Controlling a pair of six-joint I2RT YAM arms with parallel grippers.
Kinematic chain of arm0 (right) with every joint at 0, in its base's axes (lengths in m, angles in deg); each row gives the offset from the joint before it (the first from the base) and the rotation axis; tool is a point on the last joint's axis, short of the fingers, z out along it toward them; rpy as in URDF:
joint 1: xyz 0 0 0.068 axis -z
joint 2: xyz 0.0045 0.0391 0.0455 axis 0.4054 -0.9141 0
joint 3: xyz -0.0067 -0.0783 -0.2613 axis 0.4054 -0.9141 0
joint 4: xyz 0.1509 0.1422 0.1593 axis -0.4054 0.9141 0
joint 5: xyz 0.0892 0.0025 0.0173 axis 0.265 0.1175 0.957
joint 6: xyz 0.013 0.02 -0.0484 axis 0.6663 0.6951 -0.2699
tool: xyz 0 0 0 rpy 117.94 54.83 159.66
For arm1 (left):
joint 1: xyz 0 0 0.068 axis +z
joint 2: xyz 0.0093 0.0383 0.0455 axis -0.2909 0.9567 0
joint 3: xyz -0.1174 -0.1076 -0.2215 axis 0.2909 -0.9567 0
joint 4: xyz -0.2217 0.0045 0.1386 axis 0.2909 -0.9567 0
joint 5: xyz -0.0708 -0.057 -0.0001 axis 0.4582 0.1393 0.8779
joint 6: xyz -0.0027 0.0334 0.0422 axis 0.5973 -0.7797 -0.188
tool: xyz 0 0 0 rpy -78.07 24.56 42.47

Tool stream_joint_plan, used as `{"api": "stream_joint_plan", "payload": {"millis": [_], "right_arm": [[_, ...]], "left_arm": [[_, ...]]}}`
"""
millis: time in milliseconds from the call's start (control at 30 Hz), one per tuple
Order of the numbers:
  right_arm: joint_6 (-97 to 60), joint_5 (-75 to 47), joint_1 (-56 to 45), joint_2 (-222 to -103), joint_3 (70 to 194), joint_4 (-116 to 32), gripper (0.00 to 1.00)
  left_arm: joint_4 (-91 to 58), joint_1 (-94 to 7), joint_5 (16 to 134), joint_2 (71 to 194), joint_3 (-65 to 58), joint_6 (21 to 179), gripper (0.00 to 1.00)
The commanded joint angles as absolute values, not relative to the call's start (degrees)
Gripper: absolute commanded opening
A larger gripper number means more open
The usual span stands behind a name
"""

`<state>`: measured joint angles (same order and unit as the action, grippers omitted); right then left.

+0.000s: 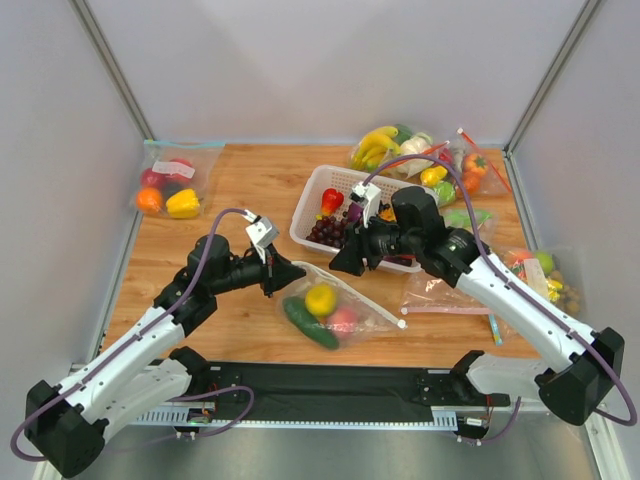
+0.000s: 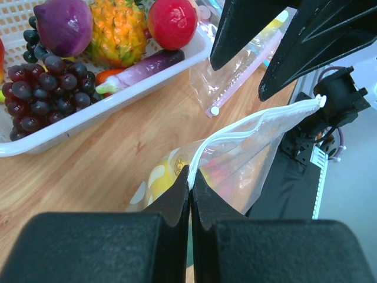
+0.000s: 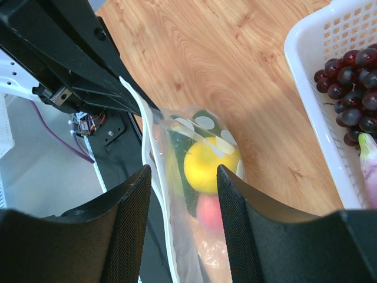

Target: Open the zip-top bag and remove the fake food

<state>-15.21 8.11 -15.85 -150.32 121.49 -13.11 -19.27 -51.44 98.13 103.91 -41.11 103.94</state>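
Observation:
My left gripper holds the white zip edge raised, so next my right gripper will lower and shift toward that hold, onto the bag's upper rim (image 1: 321, 273) (image 3: 152, 137) beside it.
The clear zip-top bag (image 1: 362, 308) with whitish dots lies on the wood table in front of the arms. It holds a yellow round fruit (image 1: 320, 298), a dark green cucumber (image 1: 310, 324) and a pink peach (image 1: 343, 318). My left gripper (image 1: 297, 271) is shut on the bag's white zip edge (image 2: 227, 134), which lifts up from the table. My right gripper (image 1: 340, 263) is open and hovers over the bag's mouth, its fingers (image 3: 132, 206) on either side of the yellow fruit (image 3: 209, 162) and peach (image 3: 209, 213). It holds nothing.
A white basket (image 1: 303, 216) with purple grapes, pineapple and red fruits stands just behind the grippers. Other filled bags lie at the back left (image 1: 170, 185), back right (image 1: 420, 155) and right (image 1: 540, 275). An empty bag with a pale pink zip (image 1: 445, 297) lies to the right.

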Motion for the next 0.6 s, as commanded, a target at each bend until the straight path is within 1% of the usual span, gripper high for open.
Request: {"api": "stream_joint_plan", "payload": {"millis": [0, 567], "right_arm": [[-14.9, 8.9, -16.5, -151.5, 121.4, -15.8, 0.5], [-18.9, 11.7, -18.6, -156.8, 123.1, -12.5, 0.5]], "left_arm": [[-16.9, -51.7, 99.4, 104.2, -39.6, 102.5, 0.0], [-17.5, -51.7, 98.4, 105.8, -39.0, 102.0, 0.0]]}}
